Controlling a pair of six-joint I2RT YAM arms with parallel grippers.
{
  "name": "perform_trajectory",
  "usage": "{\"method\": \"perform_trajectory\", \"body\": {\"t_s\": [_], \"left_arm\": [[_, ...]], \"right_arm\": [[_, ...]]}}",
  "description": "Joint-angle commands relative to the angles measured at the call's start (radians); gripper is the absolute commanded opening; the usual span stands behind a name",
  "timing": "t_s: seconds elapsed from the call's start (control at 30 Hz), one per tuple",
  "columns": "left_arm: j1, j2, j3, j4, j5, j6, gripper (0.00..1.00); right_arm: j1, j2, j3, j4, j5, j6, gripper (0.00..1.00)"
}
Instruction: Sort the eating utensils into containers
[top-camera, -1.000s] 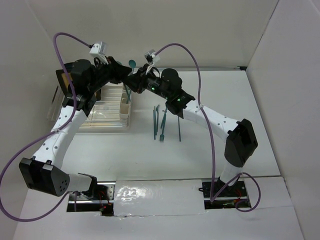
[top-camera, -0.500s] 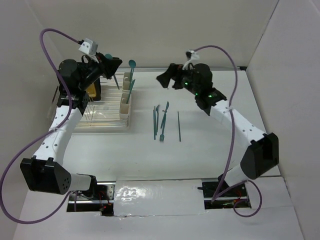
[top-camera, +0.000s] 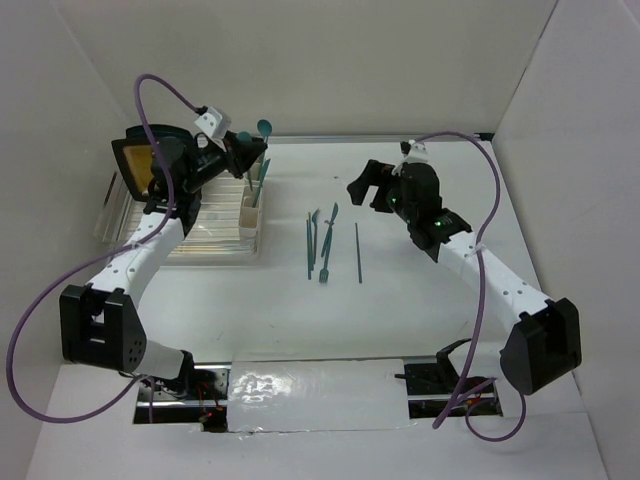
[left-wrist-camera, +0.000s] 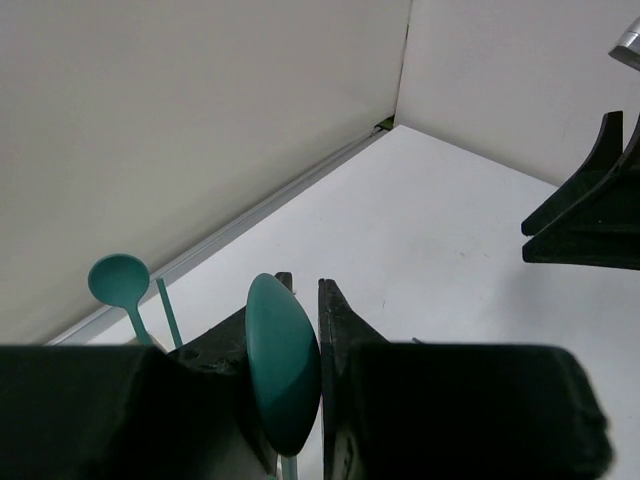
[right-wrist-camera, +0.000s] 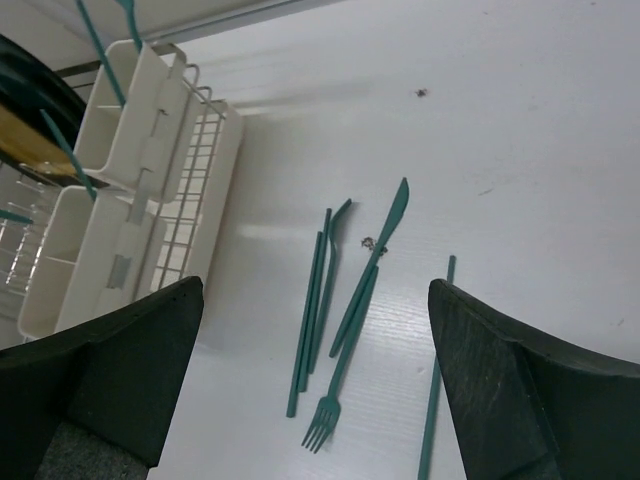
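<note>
The far container is outward of and below my left gripper, so it moves outward next, then down to release the spoon beside the standing one.
My left gripper (top-camera: 250, 152) hovers over the cream containers (top-camera: 250, 205) at the rack's right end. It is shut on the handle of a teal spoon (left-wrist-camera: 283, 360), just below the bowl, and the rest of the handle hangs down below the gripper. Another spoon (top-camera: 264, 127) stands upright in a container, also seen as a spoon (left-wrist-camera: 118, 280) in the left wrist view. Several eating utensils lie loose on the table: a fork (right-wrist-camera: 340, 350), a knife (right-wrist-camera: 388, 232), thin handles (right-wrist-camera: 312, 310) and a lone handle (right-wrist-camera: 436, 380). My right gripper (top-camera: 362, 186) hangs open above and to the right of them, with nothing in it.
A clear wire-ribbed dish rack (top-camera: 200, 235) holds the containers (right-wrist-camera: 110, 120) at back left. A black-rimmed yellow plate (top-camera: 140, 165) stands at its far end. White walls enclose the table on the back and both sides.
My right gripper has opened wide and drawn back to the right, away from the containers. The left gripper, still shut on the spoon, swung left and has come back over the containers.
</note>
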Motion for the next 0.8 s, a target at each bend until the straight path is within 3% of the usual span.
{"method": "perform_trajectory", "body": {"t_s": [0.0, 0.2, 0.47, 0.77], "left_arm": [[-0.007, 0.022, -0.001, 0.122, 0.046, 0.068, 0.08], [0.005, 0.031, -0.080, 0.171, 0.066, 0.086, 0.10], [-0.010, 0.051, -0.102, 0.110, 0.060, 0.132, 0.14], [0.017, 0.043, -0.042, 0.079, 0.025, 0.105, 0.13]], "right_arm": [[-0.011, -0.023, -0.017, -0.015, 0.053, 0.013, 1.00], [-0.016, -0.007, -0.037, -0.015, 0.072, -0.008, 1.00], [-0.013, 0.016, -0.077, -0.014, 0.072, -0.005, 1.00], [-0.004, 0.068, -0.057, -0.023, 0.063, 0.012, 1.00]]}}
